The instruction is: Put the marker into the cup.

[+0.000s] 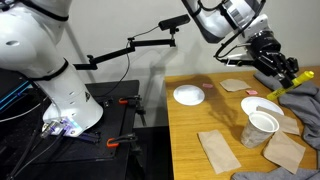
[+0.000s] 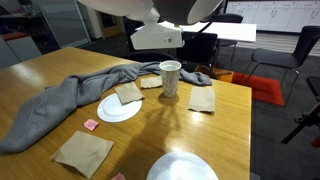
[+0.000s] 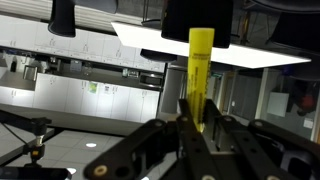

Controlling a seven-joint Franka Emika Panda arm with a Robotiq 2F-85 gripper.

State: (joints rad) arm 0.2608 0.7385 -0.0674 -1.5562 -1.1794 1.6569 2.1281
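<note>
My gripper will next move down and across over the cup's opening [image 1: 264, 121] to release the yellow marker, since the cup stands below it and off to one side.
The yellow marker [image 3: 200, 70] sticks up between my gripper's black fingers [image 3: 196, 128], which are shut on it in the wrist view. In an exterior view my gripper [image 1: 277, 63] holds the marker [image 1: 298, 77] in the air, above and behind the cup [image 1: 262, 125] and apart from it. The whitish translucent cup stands upright on the wooden table [image 1: 190, 140]. It also shows in the other exterior view [image 2: 171, 78], where my fingers are out of view.
Two white plates [image 2: 118, 108] [image 2: 183, 168] lie on the table, also seen in an exterior view [image 1: 189, 95]. A grey cloth [image 2: 60, 105] [image 1: 305, 105] is draped next to the cup. Brown napkins [image 2: 83, 152] [image 1: 218, 150] lie around. Clamps and a camera arm [image 1: 130, 45] stand beside the table.
</note>
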